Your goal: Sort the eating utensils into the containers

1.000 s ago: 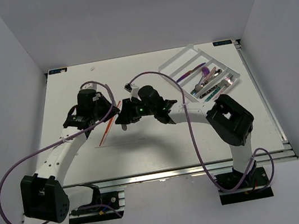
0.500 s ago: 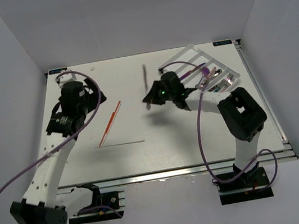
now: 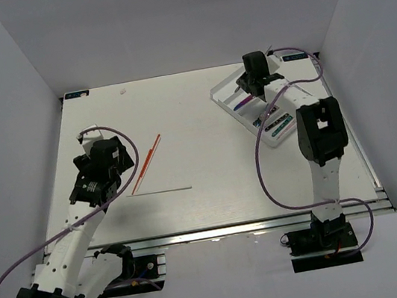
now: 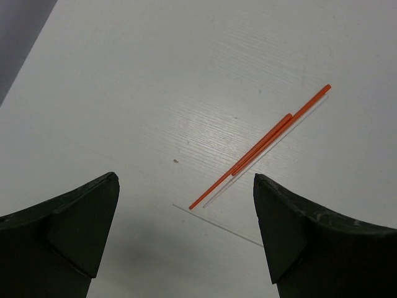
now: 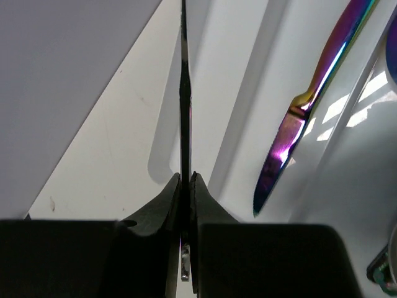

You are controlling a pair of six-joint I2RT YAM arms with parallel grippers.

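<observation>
My right gripper shifts to the right in the wrist view and down to the purple knife's compartment (image 3: 236,101) (image 5: 265,127) below next. It turns the crooked utensil lengthwise, then releases it.
My right gripper (image 5: 185,179) is shut on a thin dark utensil (image 5: 183,93) seen edge-on, its handle pointing away from me. It hangs over the far left end of the white cutlery tray (image 3: 221,92), where my right gripper (image 3: 253,83) shows in the top view. An iridescent purple knife (image 5: 308,110) lies in a compartment of the tray (image 5: 242,93) just to the right. More utensils (image 3: 276,123) lie in the nearer compartments. My left gripper (image 4: 185,180) is open and holds nothing, fairly high over the table's left half (image 3: 107,167).
Two thin red-orange sticks (image 4: 267,139) lie together ahead of the left gripper, also in the top view (image 3: 148,163). A pale thin rod (image 4: 217,223) lies across just below them, between the left fingers (image 4: 80,230). White walls enclose the table.
The grippers met at the table's middle a second ago. The right one has since carried the utensil right and back, over the tray. The left one opened and drew back left.
</observation>
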